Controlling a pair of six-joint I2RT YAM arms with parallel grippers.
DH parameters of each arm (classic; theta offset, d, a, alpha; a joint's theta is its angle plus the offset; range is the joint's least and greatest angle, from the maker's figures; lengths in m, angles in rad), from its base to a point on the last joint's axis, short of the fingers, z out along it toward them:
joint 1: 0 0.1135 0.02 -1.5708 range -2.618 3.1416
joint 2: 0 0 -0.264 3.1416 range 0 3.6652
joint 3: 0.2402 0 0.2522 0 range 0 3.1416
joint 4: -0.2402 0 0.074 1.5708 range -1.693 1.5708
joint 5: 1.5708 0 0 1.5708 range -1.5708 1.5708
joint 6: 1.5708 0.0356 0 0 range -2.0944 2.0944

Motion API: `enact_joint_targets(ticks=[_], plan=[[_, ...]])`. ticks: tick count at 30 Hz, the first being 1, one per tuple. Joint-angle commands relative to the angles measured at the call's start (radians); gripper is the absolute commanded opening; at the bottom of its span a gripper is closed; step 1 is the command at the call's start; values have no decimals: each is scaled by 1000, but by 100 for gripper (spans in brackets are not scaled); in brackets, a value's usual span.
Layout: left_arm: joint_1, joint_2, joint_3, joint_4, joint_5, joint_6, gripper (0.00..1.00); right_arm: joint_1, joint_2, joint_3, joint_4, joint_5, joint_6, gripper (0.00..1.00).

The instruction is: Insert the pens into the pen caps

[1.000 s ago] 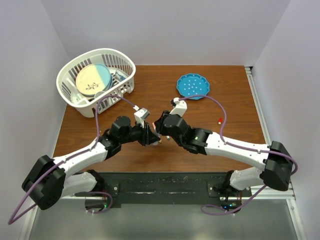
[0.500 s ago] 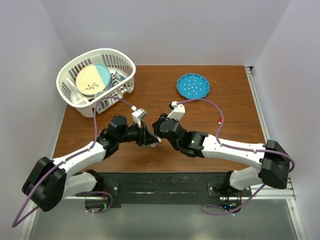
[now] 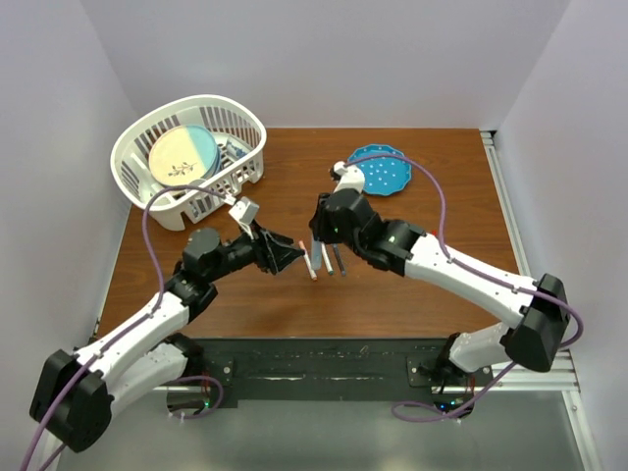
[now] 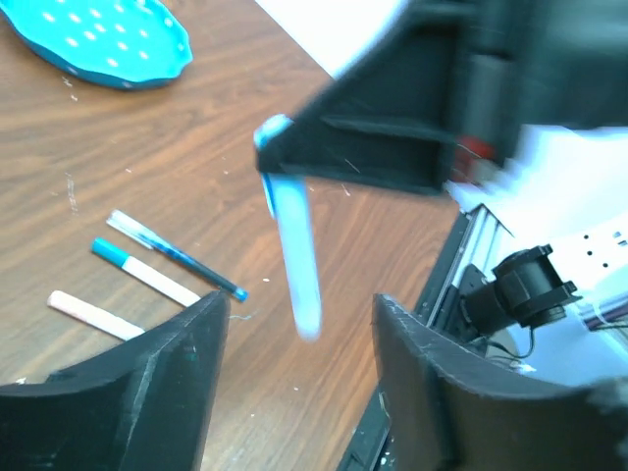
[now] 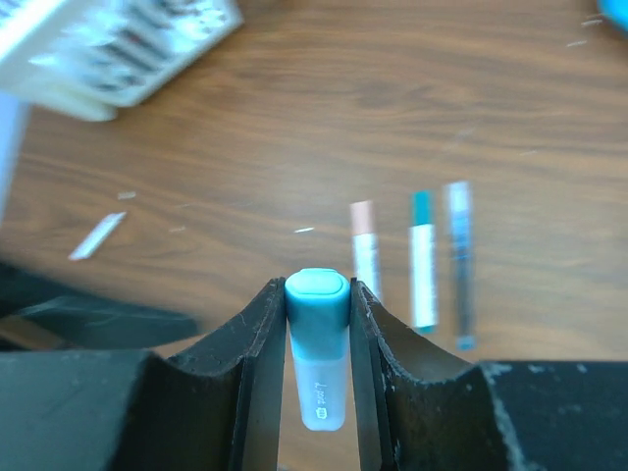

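Next, my right gripper moves past the thin pens and down onto the bare wood beside the dark blue pen, since the thick pen (image 5: 316,378) is capped.
My right gripper (image 5: 316,287) is shut on a thick light blue pen (image 5: 316,378), its teal capped end between the pads and its pale barrel hanging down. From above, this gripper (image 3: 316,240) hovers over mid-table. My left gripper (image 4: 299,304) stands open beside the hanging pen (image 4: 296,257) without touching it, and from above it (image 3: 289,257) sits just left of the pen. Three thin pens lie side by side on the wood: a salmon-ended one (image 5: 365,250), a teal-ended one (image 5: 423,260) and a dark blue one (image 5: 459,260). A loose red pen cap shows at the right, partly hidden by the right arm.
A white basket (image 3: 137,186) holding plates stands at the back left. A blue dotted plate (image 3: 388,175) lies at the back, behind the right arm. A white scrap (image 5: 98,235) lies on the wood. Purple cables loop above both arms.
My left gripper has opened, let go of the light blue pen and drawn back to the left. The right gripper has carried the pen up and away, uncovering the three pens on the table.
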Motion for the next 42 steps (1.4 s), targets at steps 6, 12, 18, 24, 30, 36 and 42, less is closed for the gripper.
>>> enact_joint_targets(ticks=[6,12,18,24,30,36,42], plan=[[6,-130,18,-264,-276,31,87,-195,210,54,-171,-140,-294,0],[8,-118,110,-525,-571,31,89,-281,369,109,-199,-172,-345,0],[26,-19,195,-714,-787,-69,89,-327,477,158,-176,-226,-329,2],[75,-21,181,-829,-999,-262,85,-341,550,200,-160,-241,-311,18],[214,6,173,-904,-1083,-382,82,-352,566,218,-130,-270,-317,27],[400,63,175,-952,-1106,-469,82,-363,563,240,-124,-287,-335,37],[569,91,152,-945,-1048,-512,81,-370,555,257,-133,-309,-343,47]])
